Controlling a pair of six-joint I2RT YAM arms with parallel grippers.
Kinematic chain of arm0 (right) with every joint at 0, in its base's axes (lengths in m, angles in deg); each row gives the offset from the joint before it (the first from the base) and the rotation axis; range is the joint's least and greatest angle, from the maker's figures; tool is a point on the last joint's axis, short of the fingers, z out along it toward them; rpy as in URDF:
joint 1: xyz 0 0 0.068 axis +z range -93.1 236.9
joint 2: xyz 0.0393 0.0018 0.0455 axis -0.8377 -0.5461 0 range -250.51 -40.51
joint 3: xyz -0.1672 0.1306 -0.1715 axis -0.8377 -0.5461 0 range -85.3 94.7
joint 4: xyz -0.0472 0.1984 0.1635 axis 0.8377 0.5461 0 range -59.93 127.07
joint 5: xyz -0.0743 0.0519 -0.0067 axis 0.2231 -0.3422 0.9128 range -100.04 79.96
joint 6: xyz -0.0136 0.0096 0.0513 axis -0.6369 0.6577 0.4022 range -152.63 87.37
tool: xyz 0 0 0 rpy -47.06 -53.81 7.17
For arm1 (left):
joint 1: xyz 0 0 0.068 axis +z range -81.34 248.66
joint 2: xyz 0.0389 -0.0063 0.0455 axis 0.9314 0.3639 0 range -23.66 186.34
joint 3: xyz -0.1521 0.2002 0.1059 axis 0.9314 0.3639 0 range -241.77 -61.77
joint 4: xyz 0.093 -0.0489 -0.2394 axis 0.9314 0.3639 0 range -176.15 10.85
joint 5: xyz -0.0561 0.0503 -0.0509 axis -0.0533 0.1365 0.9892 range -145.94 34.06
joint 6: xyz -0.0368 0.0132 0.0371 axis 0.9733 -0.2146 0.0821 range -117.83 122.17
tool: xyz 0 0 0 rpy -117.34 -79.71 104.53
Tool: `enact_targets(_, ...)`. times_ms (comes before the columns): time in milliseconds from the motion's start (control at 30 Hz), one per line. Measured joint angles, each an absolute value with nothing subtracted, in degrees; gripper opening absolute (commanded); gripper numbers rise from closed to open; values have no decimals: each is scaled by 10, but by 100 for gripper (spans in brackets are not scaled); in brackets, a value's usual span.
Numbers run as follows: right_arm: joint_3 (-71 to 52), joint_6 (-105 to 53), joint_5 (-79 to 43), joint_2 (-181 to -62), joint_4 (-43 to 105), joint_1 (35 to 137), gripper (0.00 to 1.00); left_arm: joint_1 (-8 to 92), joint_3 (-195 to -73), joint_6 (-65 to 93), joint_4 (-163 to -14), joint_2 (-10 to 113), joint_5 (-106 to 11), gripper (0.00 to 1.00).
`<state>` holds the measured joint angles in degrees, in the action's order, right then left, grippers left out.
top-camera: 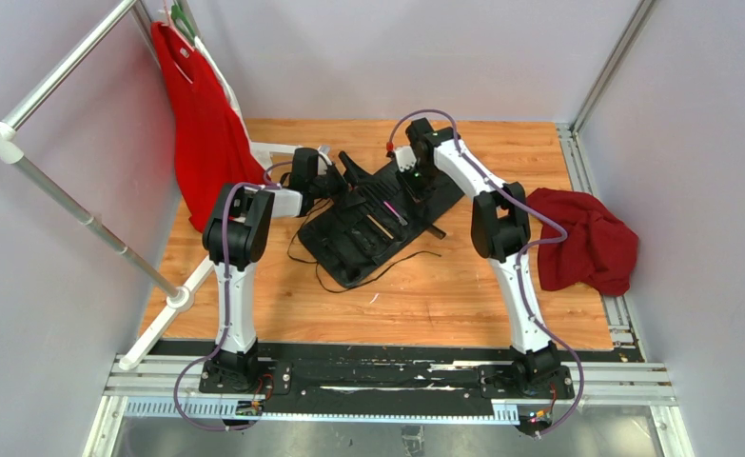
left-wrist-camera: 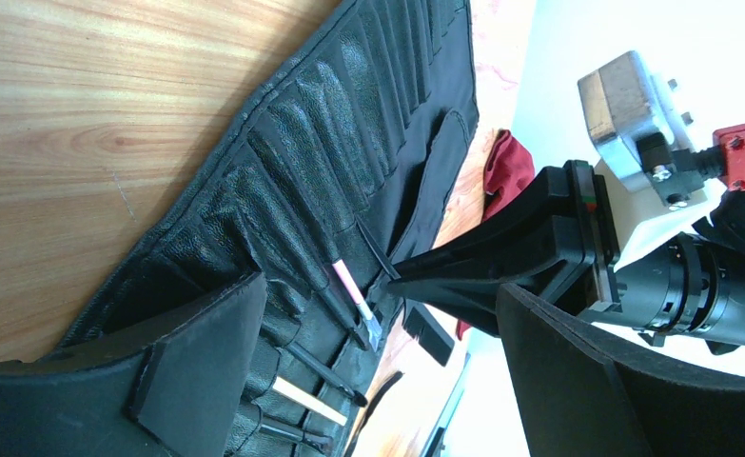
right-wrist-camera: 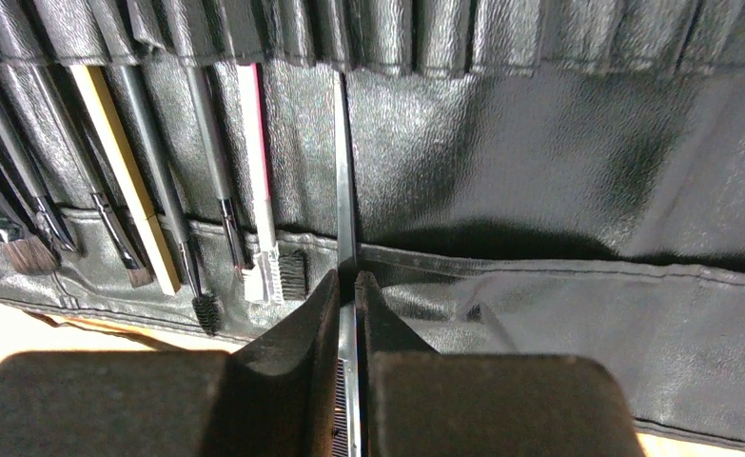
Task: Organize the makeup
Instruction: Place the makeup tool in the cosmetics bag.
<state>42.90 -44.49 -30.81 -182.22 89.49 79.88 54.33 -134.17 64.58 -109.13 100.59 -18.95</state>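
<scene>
Much of the comb's handle is still bare, so I next need to slide my right gripper outward to the slot's opening and push the comb deeper before I release it.
A black slotted roll (top-camera: 373,233) lies open on the wooden table. Several makeup brushes sit in its slots, among them a pink one (right-wrist-camera: 254,143), a tan one (right-wrist-camera: 121,162) and black ones (right-wrist-camera: 154,181). My right gripper (right-wrist-camera: 347,286) is shut on a thin dark brush (right-wrist-camera: 343,171) with a comb end; its far tip is in the slot right of the pink brush. My left gripper (left-wrist-camera: 387,381) is open and empty over the roll's left end, its fingers (left-wrist-camera: 197,362) either side of the filled slots. Both grippers show in the top view, left (top-camera: 349,181) and right (top-camera: 416,190).
A dark red cloth (top-camera: 587,238) lies at the table's right edge. A red garment (top-camera: 202,124) hangs from a white rack (top-camera: 64,190) at the left. The roll's black cords (top-camera: 349,276) trail toward the front. Grey walls close in the table.
</scene>
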Motion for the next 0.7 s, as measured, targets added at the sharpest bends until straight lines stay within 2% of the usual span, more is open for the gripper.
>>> enact_targets(700, 510, -445, -324, -1866, 894, 799, 1, 543, -1341, 646, -1092, 1006, -190, 98)
